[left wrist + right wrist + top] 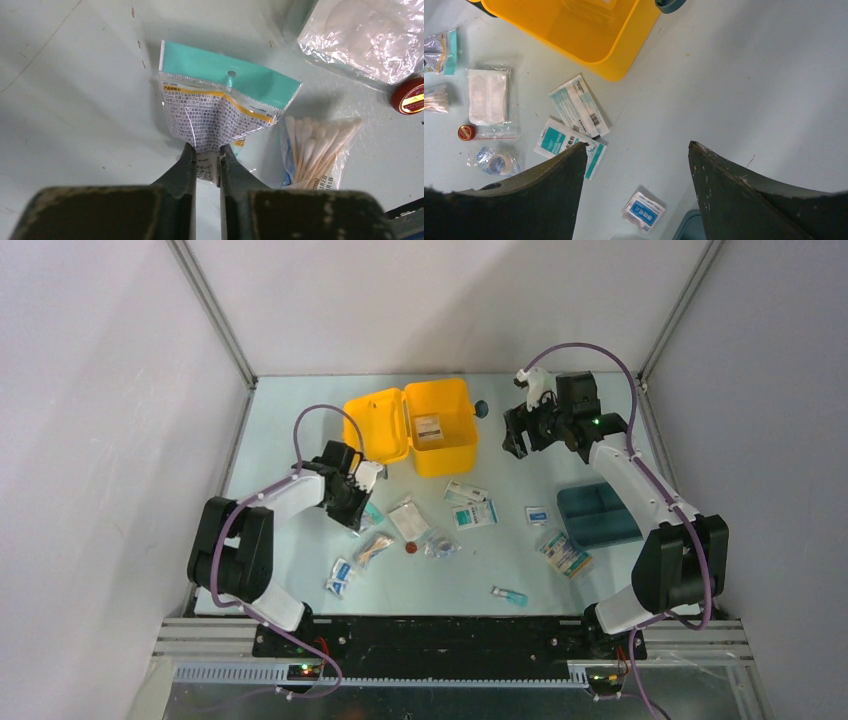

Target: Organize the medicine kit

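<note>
My right gripper travels to the left in the top view next and turns to close on the sachet's teal top (374, 512) (451, 53), since my left gripper leaves it free.
The yellow medicine kit (425, 425) stands open at the back middle of the table, lid laid to the left, with one small pack (429, 427) inside; its corner also shows in the right wrist view (589, 30). My left gripper (362, 502) is shut on a teal-topped printed sachet (220, 102), pinching its lower edge just above the table, in front of the kit's lid. My right gripper (520, 435) is open and empty, raised to the right of the kit.
Loose packets lie in front of the kit: cotton swabs (315, 150), a plaster pack (488, 95), a red tin (466, 132), teal-and-white sachets (574, 107), a blue sachet (644, 211). A dark teal tray (598, 514) sits at the right.
</note>
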Robot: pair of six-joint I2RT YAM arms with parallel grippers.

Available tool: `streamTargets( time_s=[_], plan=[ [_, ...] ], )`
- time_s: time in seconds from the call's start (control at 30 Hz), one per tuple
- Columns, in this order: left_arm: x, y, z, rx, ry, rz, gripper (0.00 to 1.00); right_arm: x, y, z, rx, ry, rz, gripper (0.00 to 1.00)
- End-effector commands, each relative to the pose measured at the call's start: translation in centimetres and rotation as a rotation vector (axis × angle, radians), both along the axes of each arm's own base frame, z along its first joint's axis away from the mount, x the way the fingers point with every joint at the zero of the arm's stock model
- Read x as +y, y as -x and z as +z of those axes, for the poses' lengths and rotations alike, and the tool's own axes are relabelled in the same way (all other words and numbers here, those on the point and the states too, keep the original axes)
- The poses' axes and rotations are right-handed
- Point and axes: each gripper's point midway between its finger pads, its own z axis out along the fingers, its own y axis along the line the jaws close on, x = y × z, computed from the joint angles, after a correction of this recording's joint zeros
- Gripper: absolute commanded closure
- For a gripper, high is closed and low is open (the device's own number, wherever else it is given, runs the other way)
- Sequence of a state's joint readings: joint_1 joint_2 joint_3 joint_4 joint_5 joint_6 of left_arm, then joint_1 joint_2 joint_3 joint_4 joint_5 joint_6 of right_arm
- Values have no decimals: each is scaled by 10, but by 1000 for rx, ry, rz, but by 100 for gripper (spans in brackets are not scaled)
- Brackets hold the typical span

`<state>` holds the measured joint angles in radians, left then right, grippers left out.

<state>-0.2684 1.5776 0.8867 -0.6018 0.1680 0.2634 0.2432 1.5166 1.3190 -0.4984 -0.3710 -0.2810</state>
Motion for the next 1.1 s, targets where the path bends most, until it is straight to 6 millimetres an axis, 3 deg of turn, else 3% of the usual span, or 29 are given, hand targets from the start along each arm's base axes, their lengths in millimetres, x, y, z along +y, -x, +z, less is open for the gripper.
streamTargets(
  time_s=[0.0,0.07,0.2,0.33,0.5,0.6,0.63,0.67,0.83,1.07],
  plan=[
    [4,3,4,1,-30,-49,92,1,-7,26,-79,-31,-6,22],
    [4,3,17,-1,-11,-72,95,3,-6,28,-80,-32,5,22],
    [-16,-2,81,-9,200,-144,95,12,-2,36,-89,-43,44,22],
    [-23,-2,122,53,255,-225,96,33,4,55,-146,-85,149,22],
    [-31,-14,153,131,339,-266,95,74,22,82,-420,17,499,22],
    [-45,-30,178,188,423,-272,94,111,31,95,-621,97,696,23],
    [-47,-27,183,236,443,-259,94,124,31,98,-715,138,772,24],
    [-57,-41,191,234,490,-236,93,131,31,99,-759,153,804,25],
    [-85,-64,196,295,618,-181,95,166,20,90,-924,209,971,26],
    [-87,-63,182,390,659,-112,91,207,25,89,-1054,168,1121,22]
  ],
)
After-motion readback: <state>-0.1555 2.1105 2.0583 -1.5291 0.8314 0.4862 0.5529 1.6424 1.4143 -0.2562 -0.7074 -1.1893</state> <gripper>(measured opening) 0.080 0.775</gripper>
